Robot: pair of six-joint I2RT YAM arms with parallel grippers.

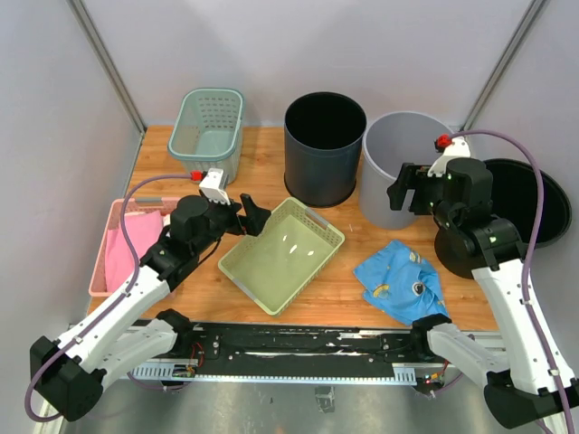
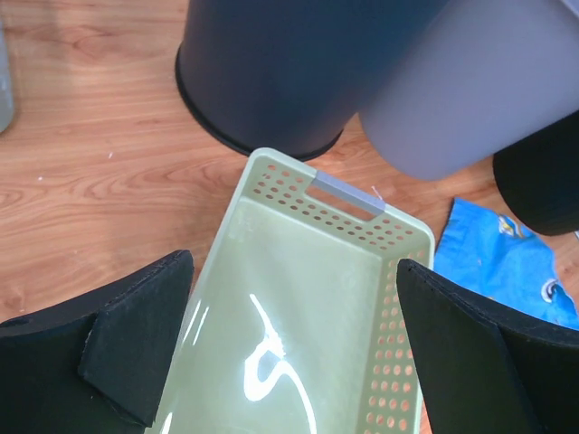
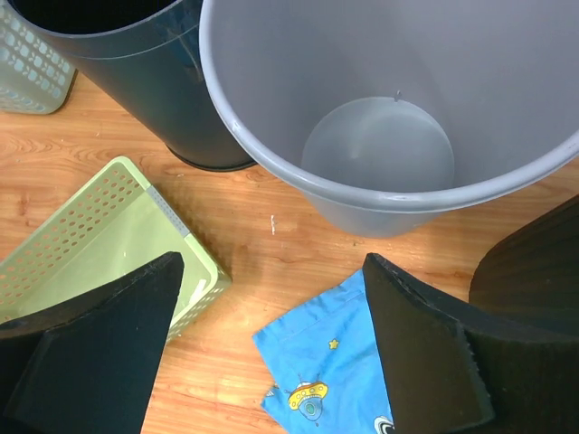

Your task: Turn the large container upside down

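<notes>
The tray's rim by the blue cloth lies below, to the right in the top view, so the robot's left hand will next go down and turn across the tray [image 1: 280, 253] onto that rim.
A tall dark bin [image 1: 324, 149] and a light grey bin [image 1: 398, 145] stand upright, side by side, at the back; both are open at the top and empty. They also show in the left wrist view, the dark bin [image 2: 271, 72] and the grey bin [image 2: 470, 90]. My right gripper [image 1: 404, 190] is open and empty, above the grey bin's near side; its view looks down into the grey bin [image 3: 380, 154], with the dark bin [image 3: 136, 72] beside it. My left gripper [image 1: 249, 217] is open and empty over the left end of a light green perforated tray [image 1: 280, 253], which takes up the lower middle of its view [image 2: 308, 298].
A teal basket [image 1: 208, 131] stands back left. A pink basket [image 1: 127, 244] holding pink cloth sits at the left edge. A blue printed cloth [image 1: 403, 278] lies front right. A black round object [image 1: 529, 199] sits at the far right.
</notes>
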